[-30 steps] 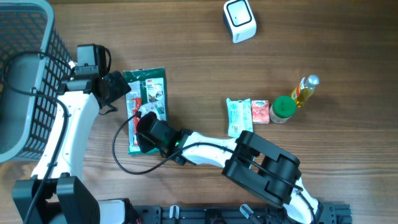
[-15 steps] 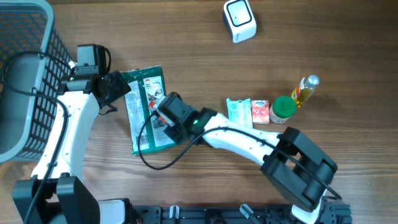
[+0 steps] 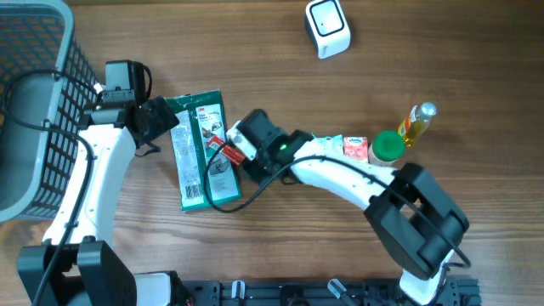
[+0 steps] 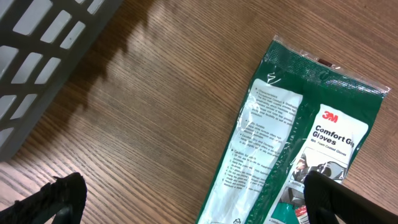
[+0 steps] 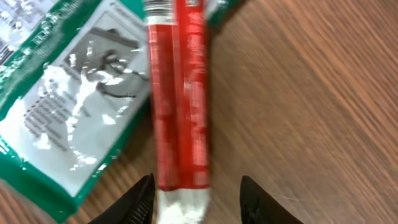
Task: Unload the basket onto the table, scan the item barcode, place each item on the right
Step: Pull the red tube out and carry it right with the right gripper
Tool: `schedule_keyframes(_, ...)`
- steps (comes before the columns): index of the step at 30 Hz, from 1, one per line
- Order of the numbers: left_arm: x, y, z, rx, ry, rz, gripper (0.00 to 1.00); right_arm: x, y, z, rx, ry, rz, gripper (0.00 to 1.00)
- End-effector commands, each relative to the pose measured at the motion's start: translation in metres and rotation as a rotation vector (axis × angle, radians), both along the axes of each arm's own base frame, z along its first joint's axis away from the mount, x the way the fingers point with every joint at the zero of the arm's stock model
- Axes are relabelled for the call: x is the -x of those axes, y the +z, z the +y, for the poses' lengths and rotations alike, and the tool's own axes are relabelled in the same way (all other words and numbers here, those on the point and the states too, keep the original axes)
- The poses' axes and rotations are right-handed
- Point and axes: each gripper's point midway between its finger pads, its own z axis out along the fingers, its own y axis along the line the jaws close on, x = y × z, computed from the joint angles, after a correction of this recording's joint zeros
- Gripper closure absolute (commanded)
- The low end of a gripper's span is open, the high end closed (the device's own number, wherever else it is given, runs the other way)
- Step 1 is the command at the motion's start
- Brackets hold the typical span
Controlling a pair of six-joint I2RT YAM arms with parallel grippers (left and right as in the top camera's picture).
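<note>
The red pack's white end (image 5: 185, 204) sticks out past the glove package between both fingers, so the robot's right gripper next needs to lower its open fingers around that end and close there.
A narrow red-and-white pack (image 5: 180, 93) lies blurred between the jaws of my right gripper (image 5: 198, 182). The jaws stand apart, with a clear gap between the pack and the right finger. Overhead, the red pack (image 3: 218, 144) rests across the right edge of a green glove package (image 3: 197, 161), with my right gripper (image 3: 231, 144) over it. The white scanner (image 3: 327, 27) sits at the far edge of the table. My left gripper (image 3: 166, 126) hangs open above the glove package's (image 4: 298, 143) upper left corner, holding nothing.
A grey basket (image 3: 34, 102) stands at the far left. Right of the arm are a pink pack (image 3: 355, 151), a green-lidded jar (image 3: 388, 146) and a yellow bottle (image 3: 416, 121). A black cable (image 3: 212, 191) loops over the glove package.
My right gripper moved up and right from the glove package's lower end, and its jaws opened off the red pack. The glove package tilted slightly. The left arm stayed still.
</note>
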Motion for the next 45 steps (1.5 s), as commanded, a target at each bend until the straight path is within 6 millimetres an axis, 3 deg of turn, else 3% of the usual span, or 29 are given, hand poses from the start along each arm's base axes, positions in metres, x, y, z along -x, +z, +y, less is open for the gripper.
schedule_keyframes(1, -0.003, 0.003, 0.0, 0.007, 0.009, -0.013, 0.0, 0.007, 0.009, 0.0, -0.093, 0.005, 0.111, 0.57)
schedule_keyframes(7, -0.003, 0.003, 0.0, 0.007, 0.009, -0.014, 0.0, 0.016, 0.004, -0.007, -0.065, 0.016, 0.15, 0.64)
schedule_keyframes(20, -0.003, 0.003, 0.0, 0.007, 0.009, -0.014, 0.0, 0.013, -0.026, -0.006, -0.036, 0.017, 0.168, 0.65)
schedule_keyframes(22, -0.003, 0.003, 0.0, 0.007, 0.009, -0.013, 0.0, 0.012, -0.028, -0.008, -0.02, 0.01, 0.158, 0.69)
schedule_keyframes(26, -0.003, 0.003, 0.0, 0.007, 0.009, -0.014, 0.0, 0.011, -0.047, -0.016, 0.032, -0.005, 0.168, 0.71)
schedule_keyframes(28, -0.003, 0.003, 0.0, 0.007, 0.009, -0.014, 0.0, 0.01, -0.047, -0.015, 0.028, -0.004, 0.164, 0.72)
schedule_keyframes(30, -0.003, 0.003, 0.0, 0.007, 0.009, -0.014, 0.0, 0.008, -0.044, -0.013, 0.019, -0.003, 0.155, 0.82)
schedule_keyframes(32, -0.003, 0.003, 0.0, 0.007, 0.009, -0.014, 0.0, 0.001, -0.028, -0.006, -0.012, -0.011, 0.127, 0.96)
schedule_keyframes(35, -0.003, 0.003, 0.0, 0.007, 0.009, -0.013, 0.0, -0.004, 0.005, -0.008, -0.034, -0.015, 0.08, 0.96)
schedule_keyframes(38, -0.003, 0.003, 0.0, 0.007, 0.009, -0.013, 0.0, -0.005, 0.051, -0.028, -0.059, -0.01, 0.042, 0.96)
schedule_keyframes(39, -0.003, 0.003, 0.0, 0.007, 0.009, -0.014, 0.0, 0.001, 0.075, -0.036, -0.117, 0.052, 0.054, 0.96)
schedule_keyframes(42, -0.003, 0.003, 0.0, 0.007, 0.009, -0.014, 0.0, 0.036, 0.124, -0.053, -0.333, 0.292, 0.145, 0.96)
schedule_keyframes(45, -0.003, 0.003, 0.0, 0.007, 0.009, -0.014, 0.0, 0.056, 0.131, -0.092, -0.392, 0.407, 0.21, 0.96)
